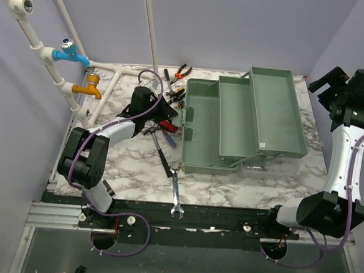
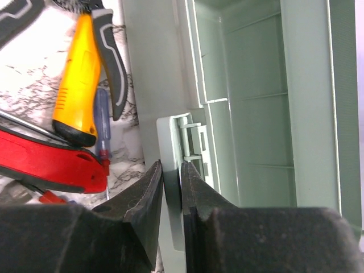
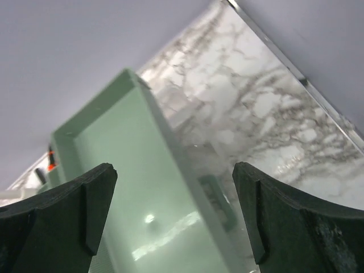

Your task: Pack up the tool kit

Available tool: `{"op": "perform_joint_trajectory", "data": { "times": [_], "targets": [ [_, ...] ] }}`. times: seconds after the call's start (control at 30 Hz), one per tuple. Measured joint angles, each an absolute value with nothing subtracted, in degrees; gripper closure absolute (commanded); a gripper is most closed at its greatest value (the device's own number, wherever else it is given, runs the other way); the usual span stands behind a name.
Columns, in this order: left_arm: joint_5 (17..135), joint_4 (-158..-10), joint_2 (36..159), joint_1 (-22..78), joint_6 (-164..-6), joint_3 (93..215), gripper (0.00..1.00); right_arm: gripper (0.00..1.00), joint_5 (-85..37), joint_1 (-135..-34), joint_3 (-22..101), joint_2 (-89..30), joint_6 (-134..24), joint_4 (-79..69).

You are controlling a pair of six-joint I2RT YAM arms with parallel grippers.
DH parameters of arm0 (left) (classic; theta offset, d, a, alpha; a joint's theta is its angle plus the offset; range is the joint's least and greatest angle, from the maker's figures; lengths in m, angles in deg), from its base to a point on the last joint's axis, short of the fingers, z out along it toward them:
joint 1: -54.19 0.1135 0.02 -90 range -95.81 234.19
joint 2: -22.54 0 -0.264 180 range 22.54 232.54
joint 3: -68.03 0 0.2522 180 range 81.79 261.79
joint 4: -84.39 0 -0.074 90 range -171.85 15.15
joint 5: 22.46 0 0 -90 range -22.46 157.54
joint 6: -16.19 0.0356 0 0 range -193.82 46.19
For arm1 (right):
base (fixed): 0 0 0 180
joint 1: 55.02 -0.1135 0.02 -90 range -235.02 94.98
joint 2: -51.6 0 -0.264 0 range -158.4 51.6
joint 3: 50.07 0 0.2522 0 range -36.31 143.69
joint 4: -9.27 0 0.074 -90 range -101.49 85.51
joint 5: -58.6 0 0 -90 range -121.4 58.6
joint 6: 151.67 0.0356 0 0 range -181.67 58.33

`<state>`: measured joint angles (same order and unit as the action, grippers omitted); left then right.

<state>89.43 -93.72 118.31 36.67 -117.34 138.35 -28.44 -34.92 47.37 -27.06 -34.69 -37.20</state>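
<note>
Next, my right gripper moves across the toolbox (image 1: 245, 119), to the left in the top view, and down onto the blue screwdriver's handle (image 1: 168, 139), since it lies uncovered.
The tool kit's grey-green toolbox (image 1: 245, 119) stands open on the marble table, its trays fanned out and bare inside. My left gripper (image 2: 172, 170) is shut on the thin latch flap (image 2: 170, 136) at the box's left end wall (image 2: 148, 85). In the top view that gripper (image 1: 174, 120) sits at the box's left side among the loose tools. A yellow-and-black handled tool (image 2: 77, 85), a red-handled one (image 2: 51, 162) and a blue screwdriver (image 2: 101, 119) lie just left of the box. My right gripper (image 1: 332, 81) hangs open above the far right corner, and in its own view (image 3: 176, 210) it holds nothing over a tray (image 3: 125, 187).
More pliers and screwdrivers (image 1: 177, 74) lie heaped behind the box's left end. A long black-handled tool (image 1: 162, 154) and a steel wrench (image 1: 176, 195) lie on the table's front left. White pipes with a blue tap (image 1: 72, 52) and a yellow tap (image 1: 88, 89) run along the left wall.
</note>
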Motion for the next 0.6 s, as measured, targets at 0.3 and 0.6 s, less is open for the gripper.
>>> {"op": "perform_joint_trajectory", "data": {
  "times": [0.3, 0.6],
  "targets": [
    [86.3, -97.62, 118.11, 29.66, -122.3, 136.05, 0.8, 0.06, -18.38, -39.11, 50.73, -22.62, -36.74, -38.84],
    [84.03, -95.12, 122.18, 21.5, -123.97, 143.14, 0.28, 0.08, -9.01, -43.09, 47.52, -20.02, -37.24, -40.78]
  ]
}}
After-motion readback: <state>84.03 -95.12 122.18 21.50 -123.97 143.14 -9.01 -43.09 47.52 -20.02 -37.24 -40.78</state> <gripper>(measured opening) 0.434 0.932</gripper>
